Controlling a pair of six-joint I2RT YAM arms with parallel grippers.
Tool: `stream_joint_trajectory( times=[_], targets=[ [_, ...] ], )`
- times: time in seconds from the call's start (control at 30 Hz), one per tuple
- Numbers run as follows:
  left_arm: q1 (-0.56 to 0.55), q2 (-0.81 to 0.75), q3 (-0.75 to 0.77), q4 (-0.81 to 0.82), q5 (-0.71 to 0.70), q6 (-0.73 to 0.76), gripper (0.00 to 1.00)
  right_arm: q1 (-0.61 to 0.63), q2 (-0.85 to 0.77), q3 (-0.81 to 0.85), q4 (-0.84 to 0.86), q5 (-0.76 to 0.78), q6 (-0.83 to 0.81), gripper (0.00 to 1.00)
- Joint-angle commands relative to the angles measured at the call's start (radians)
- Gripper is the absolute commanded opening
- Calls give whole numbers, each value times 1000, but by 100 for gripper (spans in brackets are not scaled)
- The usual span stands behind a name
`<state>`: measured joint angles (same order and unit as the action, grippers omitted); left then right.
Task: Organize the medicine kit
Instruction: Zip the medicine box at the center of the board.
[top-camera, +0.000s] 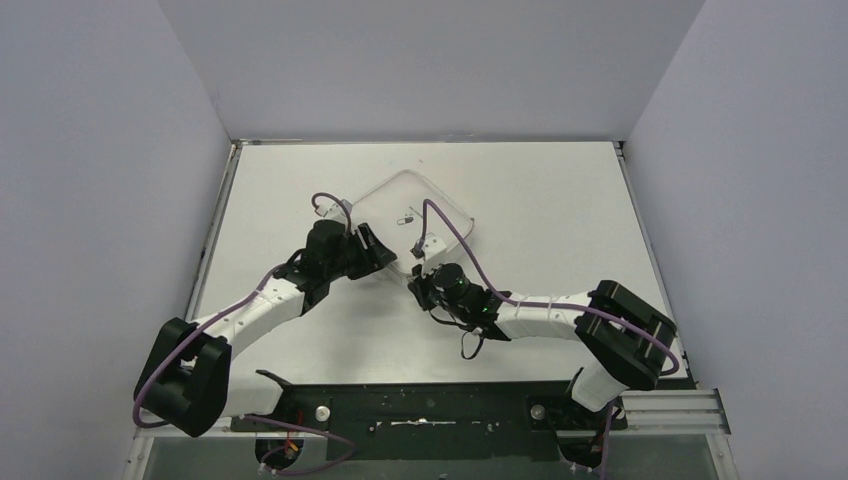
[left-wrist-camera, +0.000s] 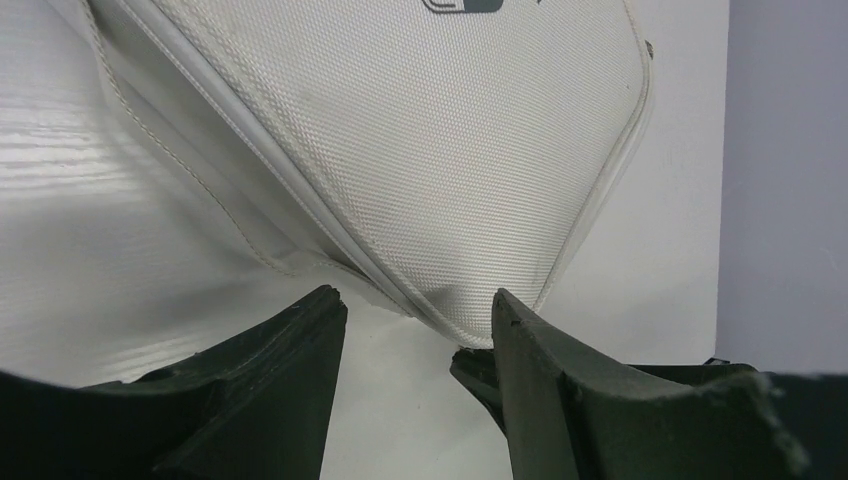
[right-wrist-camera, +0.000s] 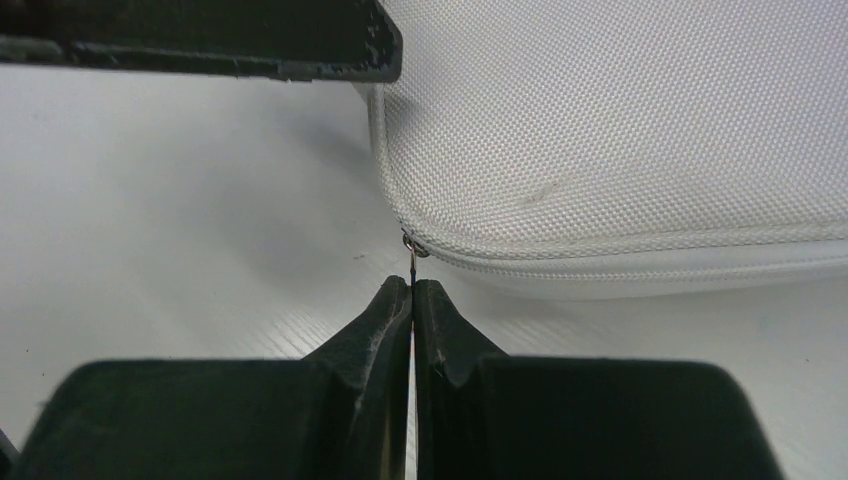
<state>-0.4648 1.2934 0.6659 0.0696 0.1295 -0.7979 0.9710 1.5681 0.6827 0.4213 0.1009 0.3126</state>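
Observation:
The zip is still open along the kit's left front side (right-wrist-camera: 640, 267), so I need to pull my right gripper outward and to the right in the top view, turning the kit until that side faces me, and then let go of the zip's pull.
The medicine kit (top-camera: 415, 205) is a pale grey-white square case with rounded corners, a woven surface and a small dark logo; it lies flat at the table's middle. In the left wrist view its near corner (left-wrist-camera: 440, 180) sits between my open left gripper's (left-wrist-camera: 420, 315) fingers, close against the right one. My left gripper (top-camera: 388, 258) is at the kit's near-left edge. My right gripper (top-camera: 419, 275) is at the kit's near corner. It is shut (right-wrist-camera: 412, 286) on the thin metal zipper pull (right-wrist-camera: 411, 260), which hangs from the partly closed zip of the kit (right-wrist-camera: 620, 140).
The white table (top-camera: 560, 230) is walled at the back and both sides. Purple cables (top-camera: 445, 225) loop over the kit from both wrists. The left gripper's dark finger (right-wrist-camera: 200, 40) crosses the top of the right wrist view. The arm bases stand on a black rail (top-camera: 430, 410).

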Motion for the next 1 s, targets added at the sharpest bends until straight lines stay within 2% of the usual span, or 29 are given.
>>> stream_joint_trajectory(
  times=[0.0,0.27,0.67,0.87,0.97],
  targets=[
    [-29,-3,-23,119,-17,-52,54,12,22,39,39,18,29,0],
    [-31,82,-40,180,-35,-46,54,12,30,34,30,35,33,0],
    [-28,149,14,16,-140,117,29,1,-5,-12,-25,134,-16,0],
    [-19,170,18,-4,-165,167,22,-8,-48,-19,-97,203,-20,0],
    [-12,180,23,-6,-170,183,21,-13,-83,-47,-109,241,-11,0]
  ],
)
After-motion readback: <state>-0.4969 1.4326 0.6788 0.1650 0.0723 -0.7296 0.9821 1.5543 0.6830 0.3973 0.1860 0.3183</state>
